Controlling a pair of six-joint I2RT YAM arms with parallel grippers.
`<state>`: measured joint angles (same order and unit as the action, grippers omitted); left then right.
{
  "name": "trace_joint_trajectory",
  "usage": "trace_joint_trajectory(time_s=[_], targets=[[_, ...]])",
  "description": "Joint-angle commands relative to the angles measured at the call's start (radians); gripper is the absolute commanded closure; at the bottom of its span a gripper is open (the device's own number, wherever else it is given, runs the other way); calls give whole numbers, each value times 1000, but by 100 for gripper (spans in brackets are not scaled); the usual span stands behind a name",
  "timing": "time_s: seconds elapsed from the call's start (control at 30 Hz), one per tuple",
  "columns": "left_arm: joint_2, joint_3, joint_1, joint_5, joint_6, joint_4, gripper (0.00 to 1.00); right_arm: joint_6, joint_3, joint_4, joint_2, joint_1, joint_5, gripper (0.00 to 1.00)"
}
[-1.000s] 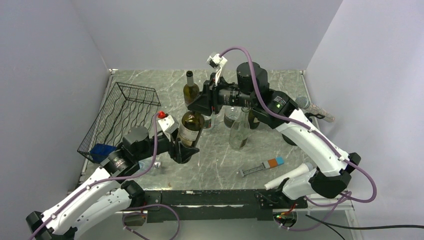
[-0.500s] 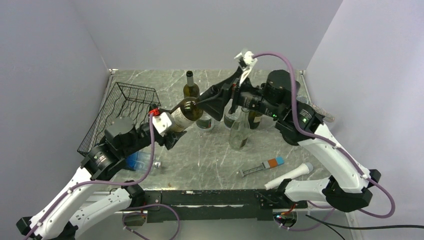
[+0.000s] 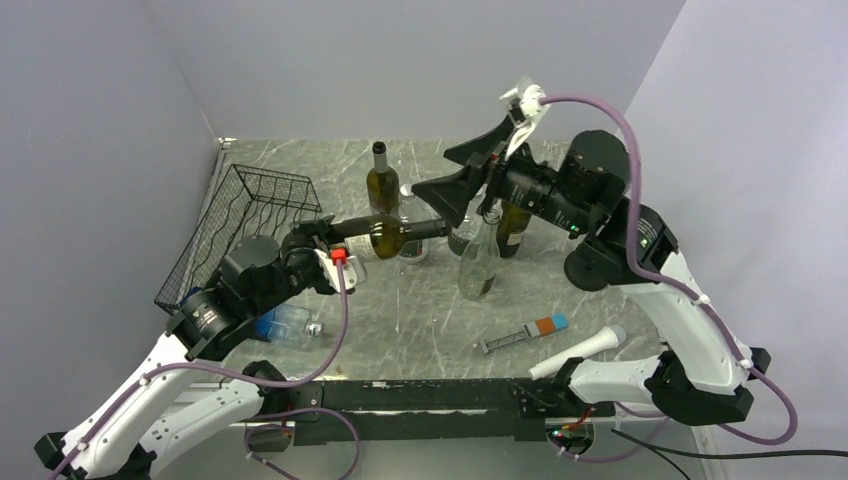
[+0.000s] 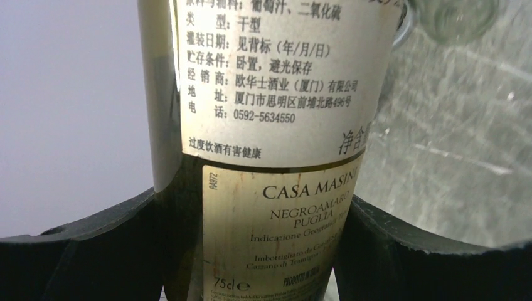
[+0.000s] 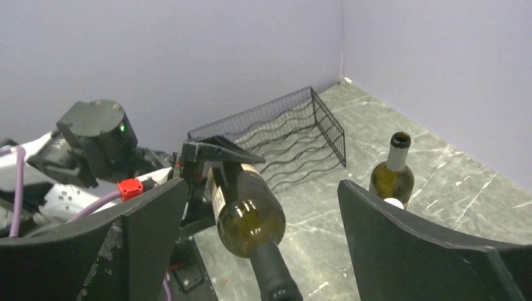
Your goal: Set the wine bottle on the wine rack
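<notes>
My right gripper tilts down next and comes back onto the bottle's neck [image 3: 427, 229] [image 5: 271, 268] to close, as that neck sticks out free of the left gripper.
A dark green wine bottle [image 3: 385, 233] with a cream label hangs level above the table, neck pointing right. My left gripper [image 3: 325, 236] is shut on its body near the base; in the left wrist view the label [image 4: 276, 125] fills the gap between both black fingers. My right gripper [image 3: 456, 176] stands open, up and to the right of the neck, touching nothing. In the right wrist view the bottle [image 5: 248, 210] points at the camera between the spread fingers. The black wire wine rack [image 3: 250, 225] sits tilted at the far left, just behind the left arm, also in the right wrist view [image 5: 282, 135].
An upright green bottle [image 3: 381, 180] stands at the back, with a clear bottle [image 3: 478, 260], a dark bottle [image 3: 512, 230] and a glass jar [image 3: 412, 245] in the middle. A plastic bottle [image 3: 285, 322], a marker [image 3: 525, 335] and a microphone [image 3: 585, 350] lie near the front.
My right gripper opened off the bottle's neck and drew back up and right. The left arm tipped the bottle from upright to level and carried it leftward.
</notes>
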<state>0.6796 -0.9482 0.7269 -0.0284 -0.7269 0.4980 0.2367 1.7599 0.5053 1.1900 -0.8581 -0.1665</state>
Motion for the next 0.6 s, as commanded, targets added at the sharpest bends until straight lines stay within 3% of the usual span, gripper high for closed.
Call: trace_joint_trajectory(time_s=[0.0,0.2,0.57], targets=[[-9,-27,-3,6,-219,-61,99,-98,32,126,58,2,-86,5],[-5,-39,-2,15,-266,-30,99,-211,25,273,129,2,-153,6],[6,-54,0,25,-365,33,99,-455,-47,418,170,-29,-110,10]])
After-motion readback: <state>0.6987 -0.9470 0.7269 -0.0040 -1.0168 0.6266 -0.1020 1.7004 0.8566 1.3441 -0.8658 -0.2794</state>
